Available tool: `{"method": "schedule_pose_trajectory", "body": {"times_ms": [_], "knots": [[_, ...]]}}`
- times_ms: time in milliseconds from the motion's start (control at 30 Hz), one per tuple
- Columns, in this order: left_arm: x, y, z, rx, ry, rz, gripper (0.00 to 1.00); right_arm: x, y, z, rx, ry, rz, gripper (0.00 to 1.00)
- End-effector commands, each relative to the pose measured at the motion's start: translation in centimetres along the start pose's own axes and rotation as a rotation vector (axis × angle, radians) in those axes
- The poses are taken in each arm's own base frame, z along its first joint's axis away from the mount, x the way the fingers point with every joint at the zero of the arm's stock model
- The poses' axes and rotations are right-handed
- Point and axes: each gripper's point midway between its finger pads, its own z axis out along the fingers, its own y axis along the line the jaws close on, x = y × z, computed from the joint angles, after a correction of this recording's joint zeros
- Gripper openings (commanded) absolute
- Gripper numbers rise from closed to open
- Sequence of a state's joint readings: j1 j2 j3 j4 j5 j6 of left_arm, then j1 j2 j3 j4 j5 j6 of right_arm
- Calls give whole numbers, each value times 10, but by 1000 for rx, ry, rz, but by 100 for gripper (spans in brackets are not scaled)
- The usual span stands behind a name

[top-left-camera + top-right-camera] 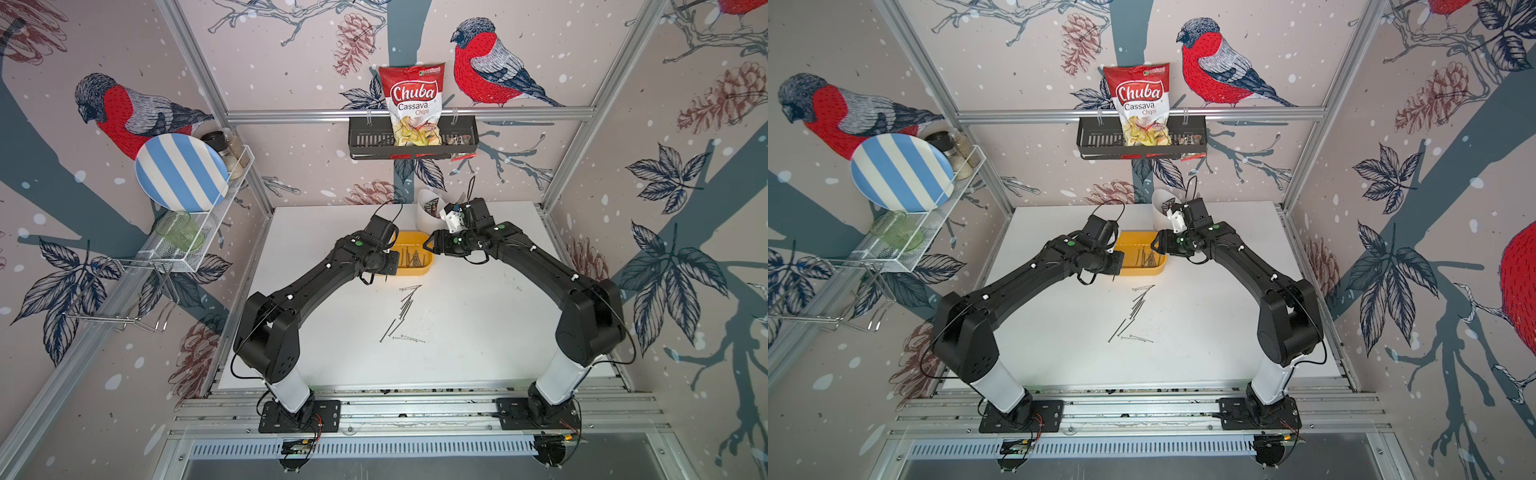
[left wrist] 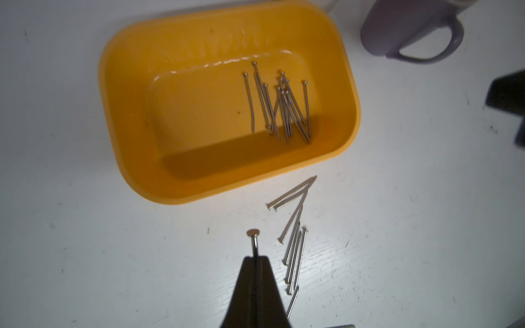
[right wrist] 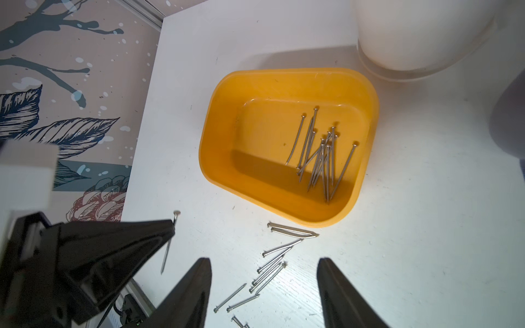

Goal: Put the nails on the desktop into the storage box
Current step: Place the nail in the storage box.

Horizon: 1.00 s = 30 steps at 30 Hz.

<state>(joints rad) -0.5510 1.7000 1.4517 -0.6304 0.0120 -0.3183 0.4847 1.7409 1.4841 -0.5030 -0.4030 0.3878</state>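
Note:
My left gripper moves outward over the box's near rim next, lowers there and releases the nail, since the box's bottom beside its nails lies bare.
The yellow-orange storage box (image 2: 199, 193) sits on the white desktop (image 1: 478, 324) and holds several nails (image 2: 281, 108). More nails (image 1: 405, 307) lie scattered on the desktop in front of it, seen in both top views. My left gripper (image 2: 255, 257) is shut on one nail (image 2: 253, 240), whose head sticks out past the tips. It hovers just off the box's near-left corner (image 1: 388, 272). My right gripper (image 3: 264, 259) is open and holds nothing. It hangs by the box's right end (image 1: 430, 247).
A white cutlery holder (image 1: 428, 212) stands right behind the box, with a purple mug (image 2: 409, 28) beside it. A black wire basket (image 1: 374, 141) with a chips bag hangs on the back wall. A wire rack with a striped plate (image 1: 180, 172) hangs on the left wall.

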Motion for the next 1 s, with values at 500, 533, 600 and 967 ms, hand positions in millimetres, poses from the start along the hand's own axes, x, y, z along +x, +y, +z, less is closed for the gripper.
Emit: {"method": "schedule_pose_trajectory", "body": {"times_ms": [500, 533, 600, 967], "knots": [[-62, -1, 110, 55, -16, -95, 0, -26, 56, -74, -38, -359, -356, 70], [-62, 0, 114, 54, -12, -94, 0, -24, 60, -76, -41, -369, -376, 70], [-59, 2, 123, 47, -4, -92, 0, -23, 65, -81, -42, -394, -406, 75], [-37, 9, 154, 37, 53, -103, 0, -42, 40, -129, 80, -644, -267, 100]]}}
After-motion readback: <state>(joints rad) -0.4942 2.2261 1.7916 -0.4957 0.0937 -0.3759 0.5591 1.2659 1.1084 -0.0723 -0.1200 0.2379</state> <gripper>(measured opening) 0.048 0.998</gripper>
